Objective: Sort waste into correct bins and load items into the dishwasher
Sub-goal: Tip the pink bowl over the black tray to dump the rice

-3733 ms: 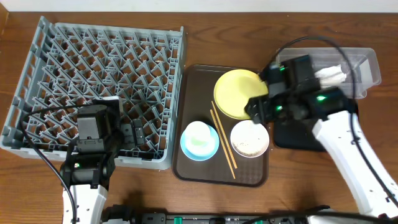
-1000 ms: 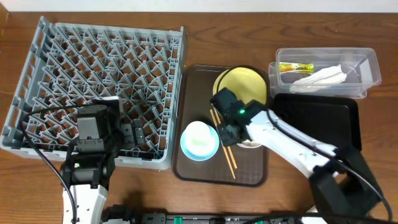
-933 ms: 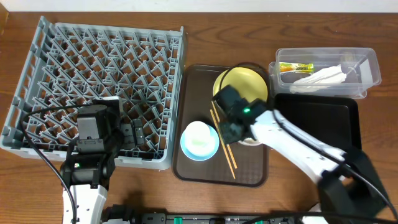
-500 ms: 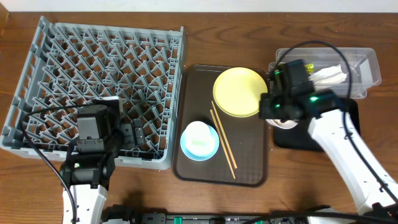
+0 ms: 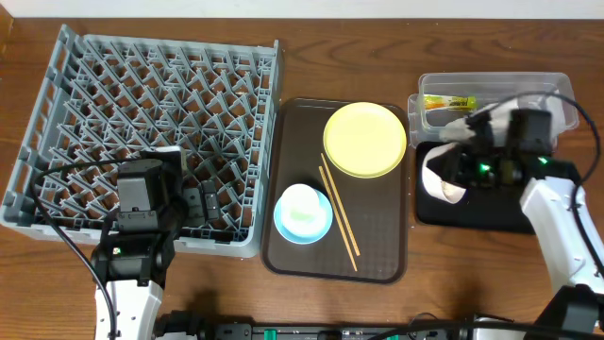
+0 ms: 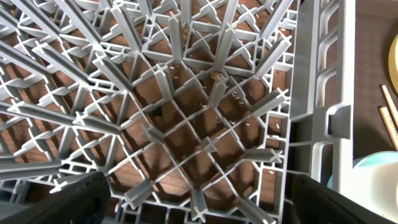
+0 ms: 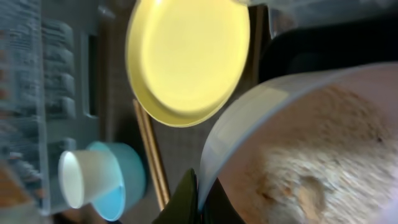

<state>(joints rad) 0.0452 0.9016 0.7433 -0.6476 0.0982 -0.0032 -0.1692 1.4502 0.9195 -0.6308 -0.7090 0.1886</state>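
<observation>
The yellow plate [image 5: 365, 140] is empty. My right gripper should tilt over the black tray bin [image 5: 491, 212] next, then lower the bowl onto that plate and let go of the bowl's rim.
My right gripper [image 5: 462, 172] is shut on the rim of the white bowl [image 5: 437, 176], holding it tilted above the left end of the black tray bin [image 5: 491, 212]. In the right wrist view whitish rice scraps [image 7: 323, 155] cling inside the white bowl [image 7: 249, 118], whose rim is pinched by the right gripper [image 7: 202, 200]. The clear tub [image 5: 559, 94] holds the yellow-green sachet [image 5: 448, 102] and the napkin [image 5: 477, 118]. The yellow plate [image 5: 365, 140], the light blue bowl [image 5: 302, 213] with the white cup [image 7: 84, 178] in it, and the chopsticks [image 5: 338, 213] lie on the brown tray. My left gripper [image 6: 199, 208] hangs open over the grey dish rack [image 5: 151, 123].
The brown serving tray [image 5: 377, 255] sits between the rack and the bins. Small whitish crumbs [image 6: 241, 99] lie on the wood under the rack's lattice. Black cables loop near the left arm [image 5: 142, 203] at the rack's front edge.
My right gripper has lifted the white bowl off the brown tray, carried it rightward to above the black tray and tipped it. The left arm has not moved.
</observation>
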